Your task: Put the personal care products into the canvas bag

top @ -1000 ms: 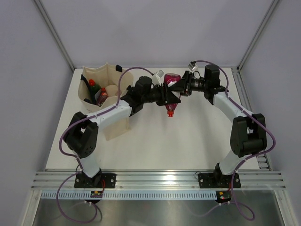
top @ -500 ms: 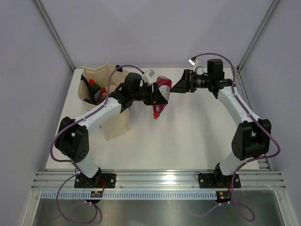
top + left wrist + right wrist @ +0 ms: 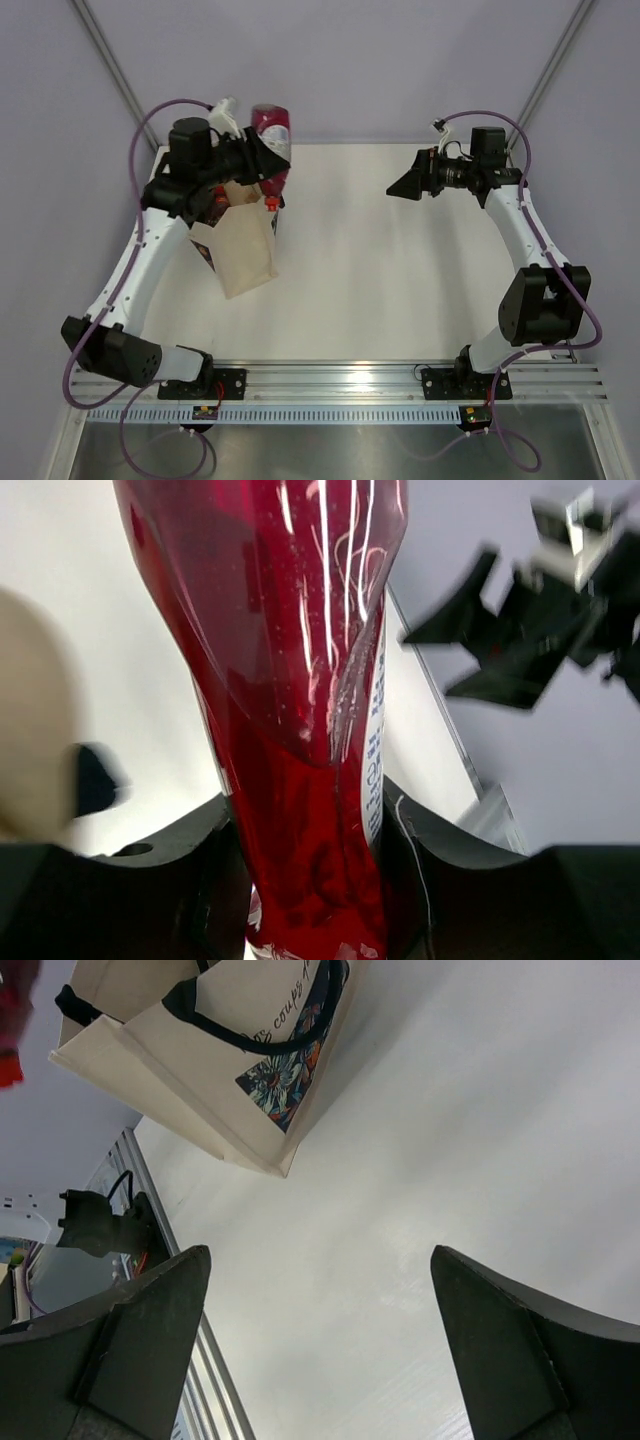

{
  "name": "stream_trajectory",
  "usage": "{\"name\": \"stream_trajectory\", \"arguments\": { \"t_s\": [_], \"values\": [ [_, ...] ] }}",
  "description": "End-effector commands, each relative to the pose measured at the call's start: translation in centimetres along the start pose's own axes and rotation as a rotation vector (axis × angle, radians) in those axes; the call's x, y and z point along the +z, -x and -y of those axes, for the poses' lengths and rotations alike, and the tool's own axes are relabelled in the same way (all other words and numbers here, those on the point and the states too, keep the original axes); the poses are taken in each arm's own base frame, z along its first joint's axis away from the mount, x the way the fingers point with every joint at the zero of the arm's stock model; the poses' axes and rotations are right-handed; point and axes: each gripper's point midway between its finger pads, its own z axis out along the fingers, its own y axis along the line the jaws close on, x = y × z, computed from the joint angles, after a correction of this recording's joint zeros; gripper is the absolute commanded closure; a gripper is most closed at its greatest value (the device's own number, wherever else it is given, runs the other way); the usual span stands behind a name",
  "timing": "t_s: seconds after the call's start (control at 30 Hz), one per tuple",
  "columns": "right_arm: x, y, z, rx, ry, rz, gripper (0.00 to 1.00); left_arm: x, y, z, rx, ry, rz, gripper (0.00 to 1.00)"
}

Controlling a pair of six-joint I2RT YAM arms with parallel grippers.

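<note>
The left gripper carries the bottle over and down to release it next, as the bag's opening point(image 3: 238, 193) is below the gripper and to its left in the top view.
A dark red bottle point(image 3: 271, 125) hangs cap-down, with my left gripper point(image 3: 258, 162) shut on its body above the right side of the canvas bag's mouth. In the left wrist view the bottle point(image 3: 300, 680) fills the space between both fingers of that gripper point(image 3: 310, 880). The cream canvas bag point(image 3: 245, 255) stands at the table's back left, and a red-capped bottle point(image 3: 218, 196) shows inside it. My right gripper point(image 3: 405, 187) is open and holds nothing, well to the right of the bag. Its wrist view shows the bag point(image 3: 230, 1070) with its navy handles and dark print, beyond the open gripper point(image 3: 320, 1255).
White tabletop point(image 3: 400, 280) lies between the bag and the right arm. An aluminium rail point(image 3: 340, 380) runs along the near edge, with both arm bases on it. Frame posts point(image 3: 115, 75) rise at the back corners.
The right gripper has let go of the dark red bottle, opened wide and drawn back to the right. The left arm has carried the bottle left and up, to above the bag.
</note>
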Motion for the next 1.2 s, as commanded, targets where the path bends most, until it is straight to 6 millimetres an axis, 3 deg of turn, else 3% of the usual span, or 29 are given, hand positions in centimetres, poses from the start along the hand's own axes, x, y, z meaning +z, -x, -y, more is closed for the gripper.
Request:
{"name": "stream_trajectory", "arguments": {
  "t_s": [0.0,0.03,0.13,0.27,0.4,0.53,0.63,0.73,0.77,0.8,0.83,0.87,0.97,1.03,1.07,1.17],
  "values": [
    [-0.9,-0.3,-0.7,-0.045,-0.006,0.008,0.0,-5.9,7.5,-0.9,0.06,0.112,0.276,1.0],
    [-0.8,-0.8,-0.6,-0.035,-0.007,0.002,0.0,-6.8,8.0,-3.3,0.039,0.169,0.295,1.0],
    [-0.8,-1.4,-0.4,-0.024,-0.01,-0.004,0.01,-7.7,7.8,-7.4,0.04,0.275,0.271,1.0],
    [-1.0,-1.9,-0.4,-0.029,-0.019,-0.011,0.0,-6.3,6.4,-12.1,0.035,0.304,0.172,1.0],
    [-1.0,-2.3,0.0,-0.039,-0.034,-0.022,0.01,-5.7,5.0,-15.3,0.146,0.361,0.064,1.0],
    [-0.8,-3.4,0.4,-0.022,-0.036,-0.041,0.01,-6.1,4.4,-17.1,0.262,0.419,0.016,1.0],
    [-0.7,-4.0,0.8,-0.01,-0.038,-0.052,0.0,-6.4,3.6,-17.8,0.327,0.427,-0.019,0.96],
    [-0.7,-4.4,1.1,-0.025,-0.048,-0.063,0.0,-6.2,2.1,-18.1,0.331,0.406,-0.053,0.79],
    [-0.8,-4.5,1.3,-0.047,-0.057,-0.066,0.01,-6.1,1.8,-18.1,0.317,0.404,-0.057,0.64],
    [-0.9,-4.6,2.0,-0.062,-0.097,-0.07,0.01,-6.3,1.6,-18.3,0.303,0.42,-0.058,0.25],
    [-1.1,-4.6,2.1,-0.082,-0.125,-0.07,0.01,-6.5,1.5,-18.1,0.299,0.424,-0.047,0.06],
    [-1.4,-4.5,2.8,-0.106,-0.164,-0.071,0.0,-6.7,1.6,-18.1,0.293,0.432,-0.027,0.01],
    [-2.7,-3.8,4.6,-0.163,-0.32,-0.077,0.01,-7.4,3.1,-15.9,0.292,0.398,0.103,0.01],
    [-4.3,-2.6,5.8,-0.19,-0.462,-0.053,0.0,-7.7,2.9,-14.9,0.282,0.367,0.143,0.01],
    [-5.2,-2.0,7.0,-0.175,-0.565,-0.038,0.01,-8.5,3.9,-13.1,0.297,0.334,0.218,0.01],
    [-8.1,0.0,8.2,-0.157,-0.771,0.025,0.0,-10.2,4.1,-10.4,0.317,0.276,0.345,0.01]
  ]
}}
